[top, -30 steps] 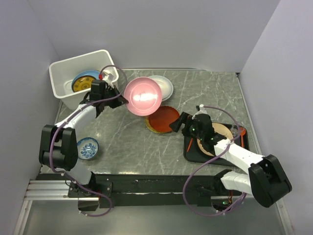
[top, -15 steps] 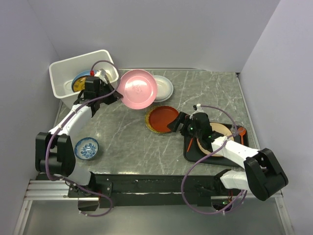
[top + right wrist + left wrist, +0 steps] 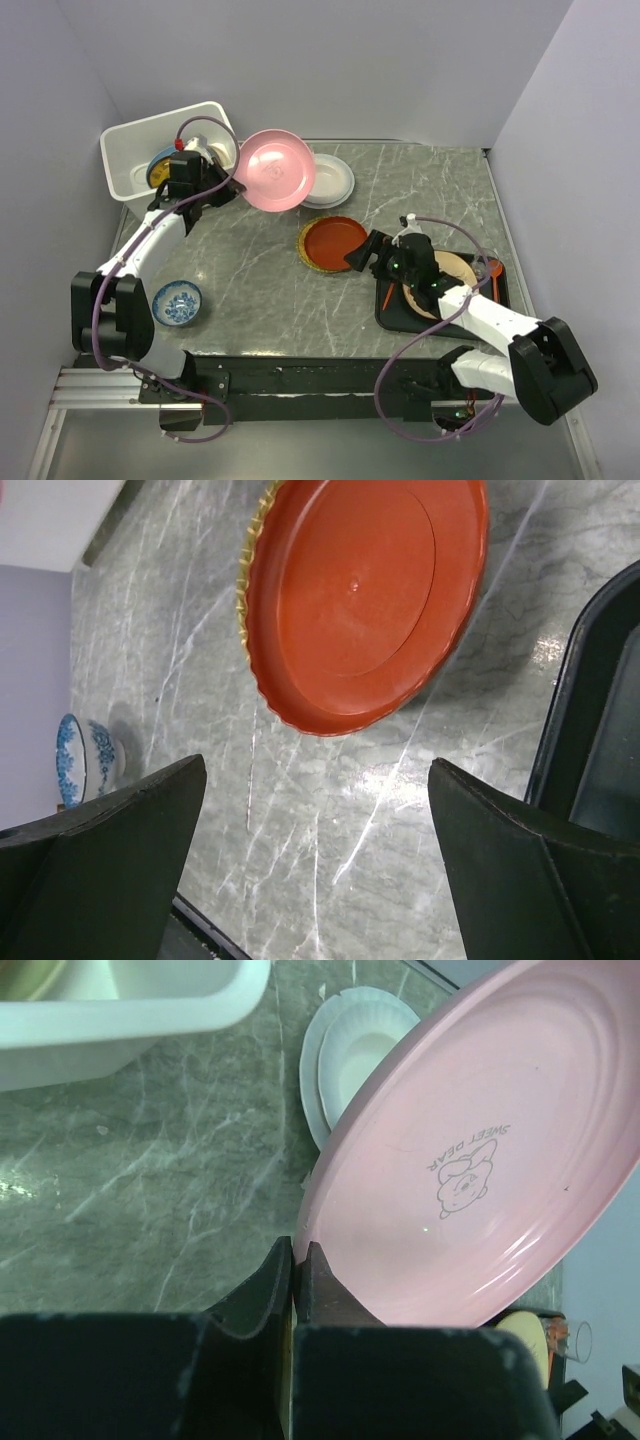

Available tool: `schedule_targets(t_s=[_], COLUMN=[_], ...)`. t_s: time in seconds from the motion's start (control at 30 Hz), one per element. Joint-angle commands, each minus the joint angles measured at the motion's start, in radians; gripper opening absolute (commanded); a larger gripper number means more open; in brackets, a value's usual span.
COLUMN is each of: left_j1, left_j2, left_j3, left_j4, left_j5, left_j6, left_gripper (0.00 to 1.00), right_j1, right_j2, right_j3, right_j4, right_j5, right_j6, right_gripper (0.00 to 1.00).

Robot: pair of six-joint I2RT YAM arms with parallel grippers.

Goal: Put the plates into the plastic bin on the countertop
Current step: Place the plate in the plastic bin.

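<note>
My left gripper needs to go left in the top view and down toward the yellow plate [image 3: 165, 166] to release the pink plate, because the pink plate [image 3: 278, 170] hangs outside the bin.
My left gripper [image 3: 232, 188] is shut on the near rim of the pink plate [image 3: 278, 170] and holds it tilted in the air, just right of the white plastic bin [image 3: 122, 150]. In the left wrist view the fingers [image 3: 300, 1255] pinch the pink plate [image 3: 480, 1160], which has a small bear drawing. A yellow patterned plate [image 3: 165, 166] lies in the bin. A white plate [image 3: 338, 180] lies on the countertop [image 3: 250, 280] behind the pink one. My right gripper [image 3: 362, 256] is open and empty beside the red-orange plate [image 3: 332, 243], which lies on a yellow-rimmed plate [image 3: 247, 580].
A black tray [image 3: 497, 292] at the right holds a cream plate [image 3: 452, 272] and an orange utensil. A small blue-and-white bowl [image 3: 180, 302] sits at the near left. The bin's corner [image 3: 130, 1010] shows in the left wrist view.
My left arm has carried the pink plate back and left, closer to the bin, and kept its tilt about the same. The right arm has barely moved.
</note>
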Motion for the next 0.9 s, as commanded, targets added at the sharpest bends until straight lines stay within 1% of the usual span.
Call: schedule_targets(t_s=[0.0,0.2,0.37,0.53,0.67,0.7,0.87], left_j1=[0.008,0.026,0.065,0.112,0.123,0.152,0.178], left_j2=[-0.064,-0.076,-0.114,-0.136,-0.125,-0.119,-0.096], left_j3=[0.048,0.058,0.037,0.015,0.014,0.018,0.054], left_j4=[0.040,0.006,0.001,0.014,0.037,0.046,0.049], left_j5=[-0.042,-0.075,-0.106,-0.117,-0.111,-0.112,-0.132], left_j6=[-0.036,-0.043,-0.056,-0.087,-0.121,-0.125,-0.156], left_gripper=[0.01,0.01,0.01,0.01,0.01,0.01,0.01], right_j1=[-0.002,-0.002,-0.002,-0.002,-0.002,-0.004,-0.004], right_j2=[-0.069,-0.041,0.009,0.025,0.031,0.029,0.014], right_j3=[-0.022,0.000,0.029,0.028,0.020,0.020,0.017], right_j4=[0.004,0.018,0.040,0.060,0.064,0.061,0.040], right_j5=[0.020,-0.001,-0.032,-0.038,-0.036,-0.036,-0.021], right_j6=[-0.013,-0.021,-0.025,-0.019,-0.018,-0.018,-0.025], right_gripper=[0.99,0.99,0.99,0.99,0.99,0.99,0.99])
